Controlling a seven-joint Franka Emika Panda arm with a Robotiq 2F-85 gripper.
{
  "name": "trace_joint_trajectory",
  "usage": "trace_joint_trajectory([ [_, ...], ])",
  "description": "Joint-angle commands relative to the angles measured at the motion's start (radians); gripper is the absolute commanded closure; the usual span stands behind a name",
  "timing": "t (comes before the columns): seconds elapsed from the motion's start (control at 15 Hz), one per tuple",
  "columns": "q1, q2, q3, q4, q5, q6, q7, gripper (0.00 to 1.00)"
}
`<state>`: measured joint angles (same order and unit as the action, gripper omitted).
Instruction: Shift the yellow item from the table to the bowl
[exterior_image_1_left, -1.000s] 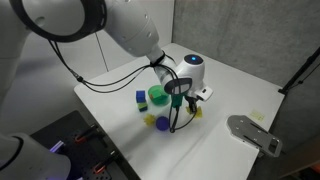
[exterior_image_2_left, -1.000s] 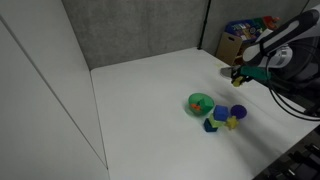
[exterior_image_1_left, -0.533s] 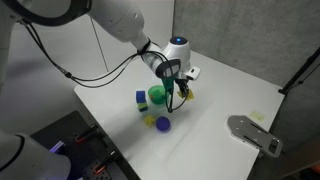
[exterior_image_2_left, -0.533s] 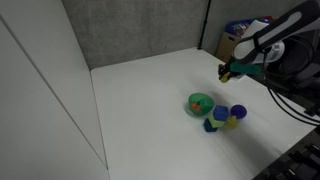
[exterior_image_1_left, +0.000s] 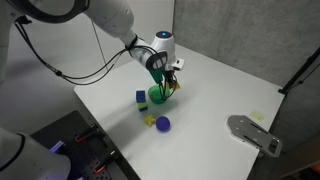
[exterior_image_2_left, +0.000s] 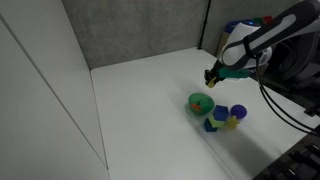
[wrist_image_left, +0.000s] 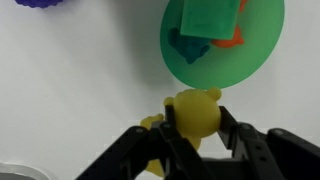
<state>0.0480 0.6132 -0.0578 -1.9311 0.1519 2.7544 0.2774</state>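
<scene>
The yellow toy (exterior_image_2_left: 211, 76) is hanging next to the bowl, so my gripper will next move the toy down over the open part of the bowl by the green block.
My gripper (wrist_image_left: 192, 122) is shut on a yellow bear-shaped toy (wrist_image_left: 193, 113) and holds it in the air next to the green bowl (wrist_image_left: 255, 50). In both exterior views the gripper (exterior_image_1_left: 166, 78) (exterior_image_2_left: 214, 76) hangs just above and beside the green bowl (exterior_image_1_left: 158, 97) (exterior_image_2_left: 200, 103). The bowl holds a green block (wrist_image_left: 208, 18), an orange piece and a dark teal piece. The yellow toy (exterior_image_2_left: 211, 76) shows as a small spot at the fingertips.
On the white table, a blue block (exterior_image_1_left: 141, 97), a purple ball (exterior_image_1_left: 163, 124) and a small yellow piece (exterior_image_1_left: 149, 120) lie near the bowl. They also show in an exterior view, with the ball (exterior_image_2_left: 237, 113). A grey device (exterior_image_1_left: 254, 133) sits at the table's corner.
My gripper has moved with the yellow toy away from the spot beside the purple ball and across the table to the green bowl.
</scene>
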Motion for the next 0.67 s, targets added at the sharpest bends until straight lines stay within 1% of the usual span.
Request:
trace_joint_trajectory([
  [0.0,-0.016,0.0,0.046,-0.002,0.002,-0.015,-0.057,0.81],
  [0.6,-0.029,0.077,0.125,-0.005,0.015,0.036,-0.137,0.81],
])
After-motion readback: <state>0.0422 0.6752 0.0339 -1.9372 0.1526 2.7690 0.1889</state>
